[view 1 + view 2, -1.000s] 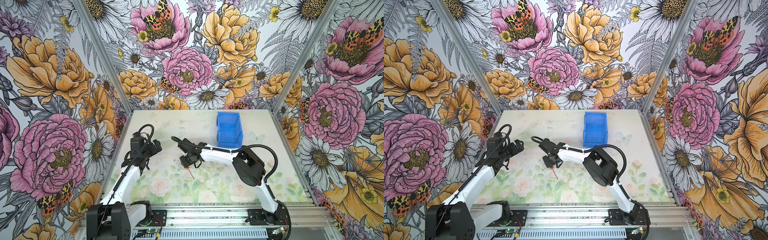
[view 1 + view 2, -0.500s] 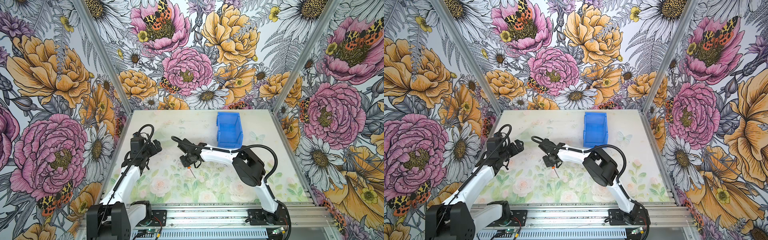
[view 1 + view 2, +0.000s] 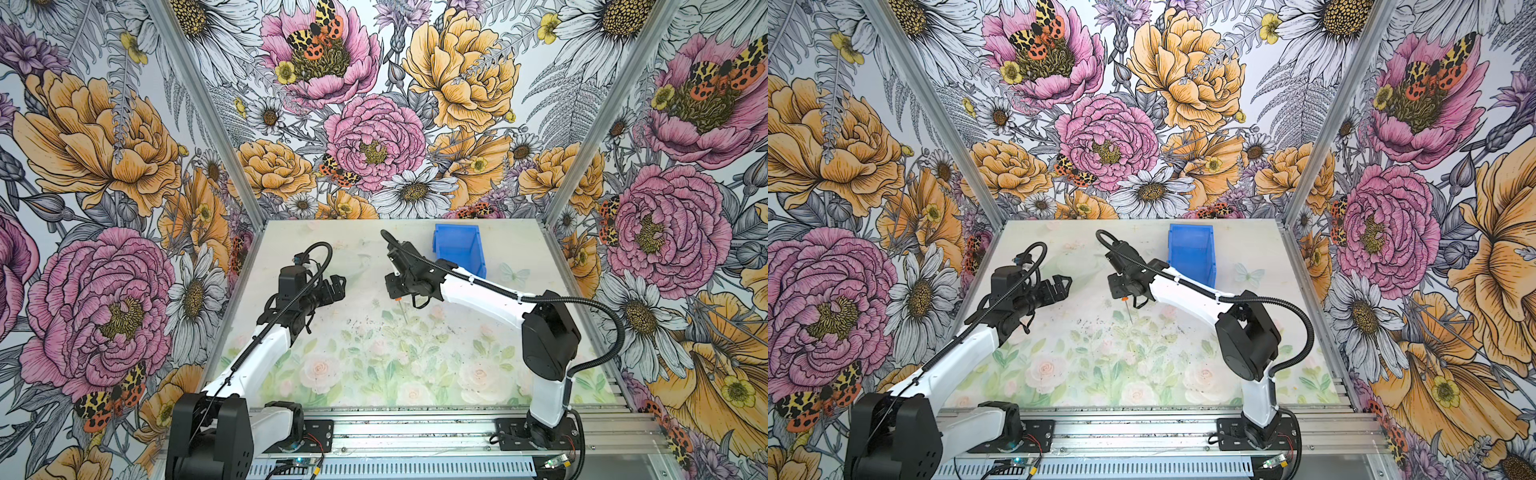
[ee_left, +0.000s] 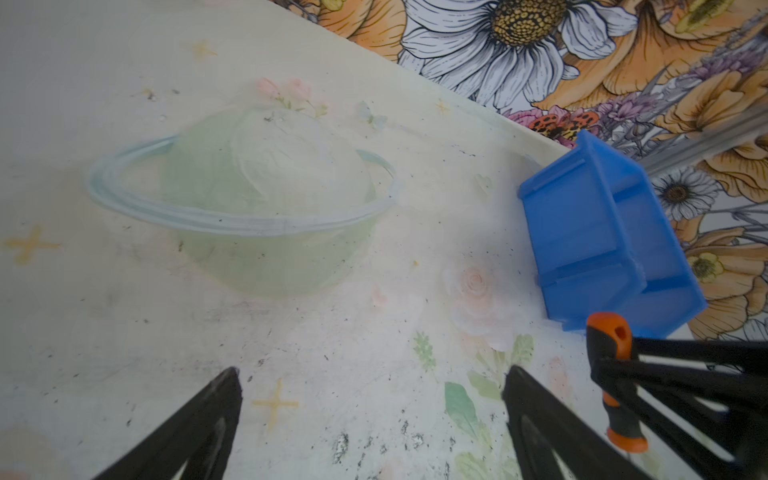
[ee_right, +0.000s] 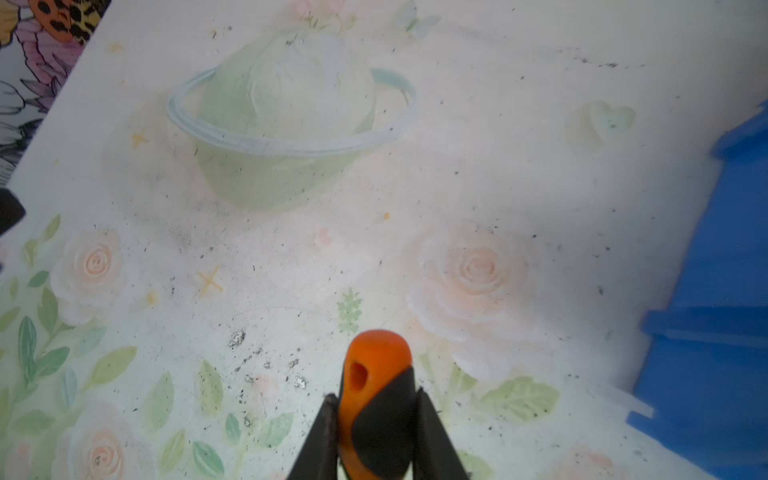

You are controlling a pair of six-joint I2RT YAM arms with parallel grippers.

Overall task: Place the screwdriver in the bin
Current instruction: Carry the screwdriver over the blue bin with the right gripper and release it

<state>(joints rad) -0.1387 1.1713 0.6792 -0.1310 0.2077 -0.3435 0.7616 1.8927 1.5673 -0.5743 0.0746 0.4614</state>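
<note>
I will carry the screwdriver outward across the table with my right gripper and release it over the blue bin's open top (image 3: 461, 250), as that opening faces up.
My right gripper (image 3: 397, 291) (image 5: 375, 395) is shut on the orange-and-black handle of the screwdriver (image 5: 376, 365) and holds it upright near the middle of the table. In both top views the thin silver shaft (image 3: 402, 311) (image 3: 1128, 311) points down at the table. In the left wrist view the screwdriver (image 4: 611, 336) stands between the right gripper's black fingers. The blue bin (image 3: 459, 249) (image 3: 1192, 253) (image 4: 602, 232) (image 5: 727, 332) stands at the back, right of the held screwdriver. My left gripper (image 3: 338, 286) (image 3: 1065, 284) (image 4: 370, 374) hangs open and empty to its left.
The table (image 3: 374, 374) has a pale floral print with a ringed planet (image 4: 249, 187) drawn on it. Flowered walls close the back and both sides. An aluminium rail (image 3: 415, 428) with both arm bases runs along the front edge.
The right gripper has closed on the screwdriver's handle and moved up and toward the back right with it. The left arm has moved a little to the right.
</note>
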